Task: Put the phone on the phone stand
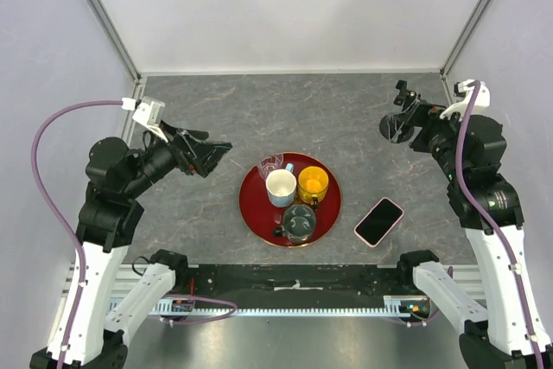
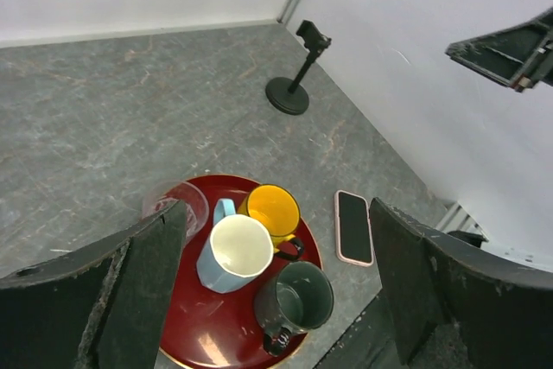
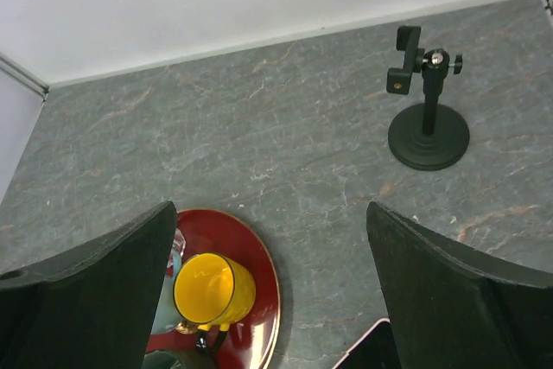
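My right gripper is higher than the near end of the phone stand's clamp [image 1: 397,100] [image 3: 399,81], and the clamp lies outward of it, so it will move outward and down and turn onto that end.
The phone [image 1: 379,221] lies flat on the table, screen up, just right of the red tray; it also shows in the left wrist view [image 2: 354,227], and one corner in the right wrist view [image 3: 373,353]. The phone stand [image 1: 395,130] stands upright and empty at the far right near the wall, also seen in the wrist views [image 2: 289,92] [image 3: 429,134]. My left gripper [image 1: 212,153] is open and raised left of the tray. My right gripper [image 1: 421,118] is open, raised high near the stand, well back from the phone.
A red tray [image 1: 256,209] sits mid-table holding a blue-and-white mug [image 1: 281,186], a yellow mug [image 1: 313,183], a dark mug [image 1: 300,222] and a clear glass [image 1: 270,164]. White walls close in the back and both sides.
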Available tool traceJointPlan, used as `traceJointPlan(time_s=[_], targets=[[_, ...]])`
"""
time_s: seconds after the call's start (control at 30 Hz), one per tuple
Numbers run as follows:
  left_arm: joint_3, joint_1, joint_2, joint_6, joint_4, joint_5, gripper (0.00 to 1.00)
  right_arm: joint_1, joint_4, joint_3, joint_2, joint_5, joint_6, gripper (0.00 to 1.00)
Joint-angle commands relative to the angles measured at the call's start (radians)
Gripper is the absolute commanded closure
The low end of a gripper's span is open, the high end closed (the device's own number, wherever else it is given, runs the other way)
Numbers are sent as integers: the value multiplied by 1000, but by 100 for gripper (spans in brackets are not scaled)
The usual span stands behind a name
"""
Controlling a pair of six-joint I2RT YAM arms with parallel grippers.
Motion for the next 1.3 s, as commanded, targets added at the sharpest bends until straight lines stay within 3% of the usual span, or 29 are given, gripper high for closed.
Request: traceJointPlan(time_s=[0.0,0.23,0.37,0.5,0.6,0.73,0.93,1.07,1.27], targets=[[-9,3,14,-41,17,103,7,-5,5,-15,-2,-48,56,2],[-64,4,54,-85,59,182,6,-4,31,-85,37,-74,59,2],[-141,-13,102,-143,135,315,5,-4,56,-107,122,-120,75,2],[-187,-66,138,-147,169,323,5,-2,116,-168,205,-130,116,2],[-208,-102,163,-168,232,303,5,-2,149,-193,241,-46,142,2],[-85,-161,336,-223,364,349,7,-5,151,-174,311,73,162,2],[92,-264,543,-243,399,360,11,-65,166,-119,435,191,144,2],[146,-290,640,-214,401,366,13,-138,172,-55,529,183,135,2],[118,-283,662,-165,379,375,16,-152,202,85,641,217,64,2]])
